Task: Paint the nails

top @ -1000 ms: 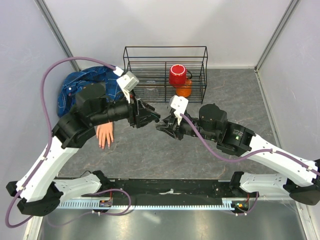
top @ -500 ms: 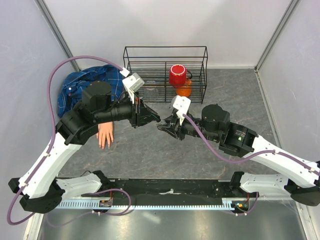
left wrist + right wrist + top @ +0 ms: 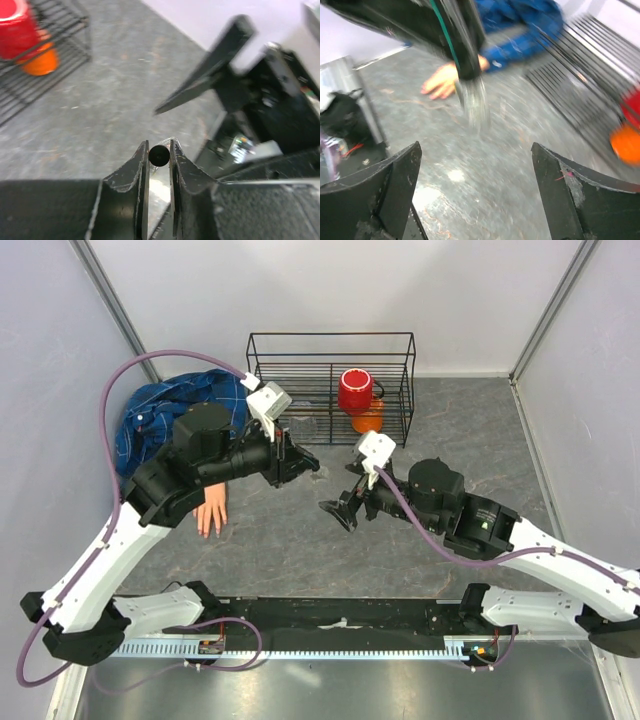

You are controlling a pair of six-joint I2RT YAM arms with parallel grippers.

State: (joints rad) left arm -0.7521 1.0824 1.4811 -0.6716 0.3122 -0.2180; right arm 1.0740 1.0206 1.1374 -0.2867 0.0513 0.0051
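The bottle point(image 3: 476, 105) will next move right in the top view with my left gripper and go down onto the bare grey table in front of the basket.
The fake hand point(image 3: 210, 512) lies palm down at the left, its blue plaid sleeve point(image 3: 165, 415) behind it; the nails at its fingertips point(image 3: 208, 532) are too small to make out. The hand also shows in the right wrist view point(image 3: 442, 80), blurred. My left gripper point(image 3: 305, 468) hovers right of the hand, shut on a small clear bottle point(image 3: 476, 105) with a round black cap point(image 3: 159, 155) between its tips point(image 3: 159, 147). My right gripper point(image 3: 340, 510) faces it a short way off, jaws wide open point(image 3: 475, 147) and holding nothing.
A black wire basket point(image 3: 330, 337) stands at the back with a red cup point(image 3: 355, 390) and an orange object point(image 3: 368, 422) inside. White walls close in the left, back and right sides. The grey tabletop point(image 3: 290, 550) lies under both grippers.
My right gripper was shut near the left gripper; it has opened and drawn back to the right. The left gripper closed on the bottle and shifted slightly toward the basket.
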